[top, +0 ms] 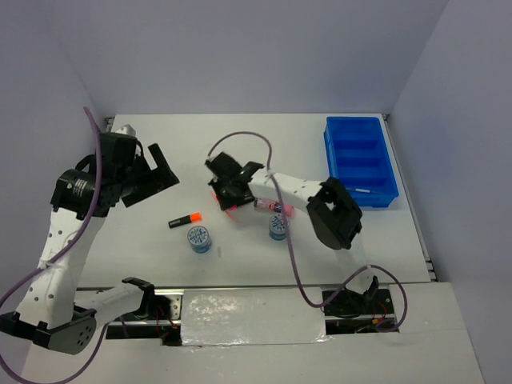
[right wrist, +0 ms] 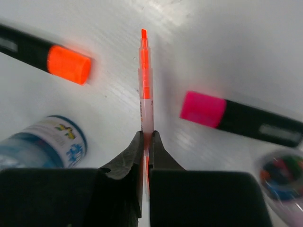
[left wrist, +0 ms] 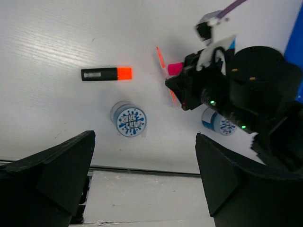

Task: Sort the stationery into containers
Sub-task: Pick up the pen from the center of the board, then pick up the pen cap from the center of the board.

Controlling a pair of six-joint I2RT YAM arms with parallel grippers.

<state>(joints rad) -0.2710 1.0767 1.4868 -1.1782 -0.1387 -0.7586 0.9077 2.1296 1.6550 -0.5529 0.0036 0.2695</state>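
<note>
The small clear piece [top: 219, 251] beside the nearer jar lies loose outside the tray [top: 360, 160], so next I will lower my left gripper toward the right in the top view onto it.
My right gripper [right wrist: 147, 137] is shut on a thin orange pen [right wrist: 145, 90] that points away from it, just above the table; it sits mid-table in the top view [top: 228, 192]. An orange-capped black highlighter [top: 185, 218] lies to its left and a pink-capped one [right wrist: 236, 116] to its right. Two blue-white patterned tubs [top: 198, 238] [top: 278, 227] stand nearer the front edge. My left gripper [top: 152, 180] is open and empty, raised at the left; its view shows the orange highlighter [left wrist: 106, 74], both tubs [left wrist: 129, 119] and the pen [left wrist: 161, 59]. The blue tray [top: 360, 160] stands at the back right.
A thin white item [top: 362, 190] lies in the tray's nearest compartment. A blurred colourful round item [right wrist: 281, 172] shows at the right wrist view's lower right. The right arm [left wrist: 246, 90] crosses the left wrist view. The table's front edge [left wrist: 142, 168] runs below the tubs.
</note>
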